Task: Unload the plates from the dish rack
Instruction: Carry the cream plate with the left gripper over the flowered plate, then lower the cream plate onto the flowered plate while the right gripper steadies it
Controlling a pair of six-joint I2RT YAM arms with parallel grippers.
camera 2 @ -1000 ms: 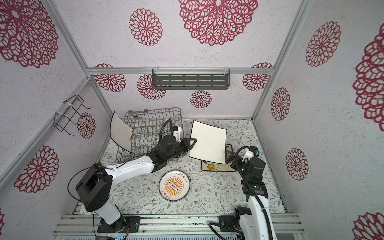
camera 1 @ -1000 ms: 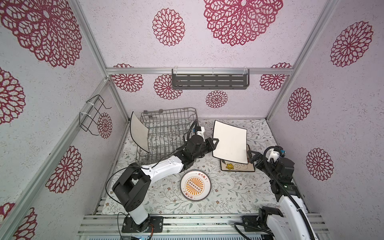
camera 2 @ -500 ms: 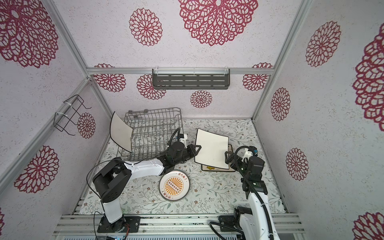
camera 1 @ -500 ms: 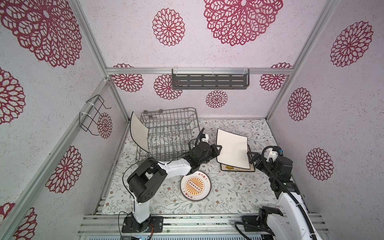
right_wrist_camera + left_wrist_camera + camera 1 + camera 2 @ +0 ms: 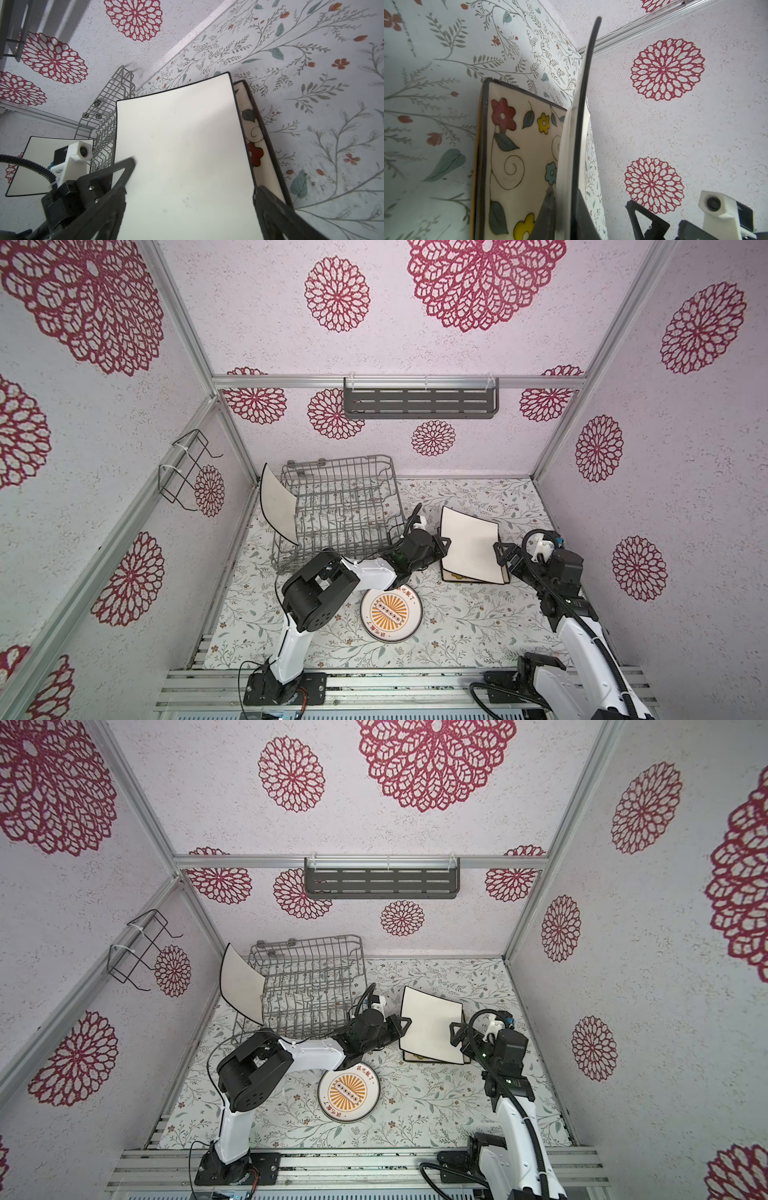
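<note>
My left gripper lowers the tilted white plate's raised edge onto the flowered cream plate below the gripper next and lets go of the white plate's rim.
My left gripper (image 5: 442, 545) is shut on the left edge of a white black-rimmed square plate (image 5: 469, 547), held tilted low over a flowered cream plate (image 5: 517, 145) lying on the table. In the left wrist view the fingers (image 5: 550, 203) pinch the plate's rim (image 5: 583, 104). My right gripper (image 5: 500, 556) stands open at that plate's right edge, and in the right wrist view the plate (image 5: 182, 155) fills the space between its fingers. The grey dish rack (image 5: 340, 506) holds another white square plate (image 5: 277, 506) upright at its left end. A round sunburst plate (image 5: 391, 614) lies in front.
A dark grey slotted shelf (image 5: 419, 404) hangs on the back wall and a black wire bracket (image 5: 185, 472) on the left wall. The left arm's elbow (image 5: 320, 589) sits between the rack and the round plate. Walls close in on three sides.
The left gripper has carried the white square plate to the right and lowered it over the flowered plate. The right gripper has barely moved.
</note>
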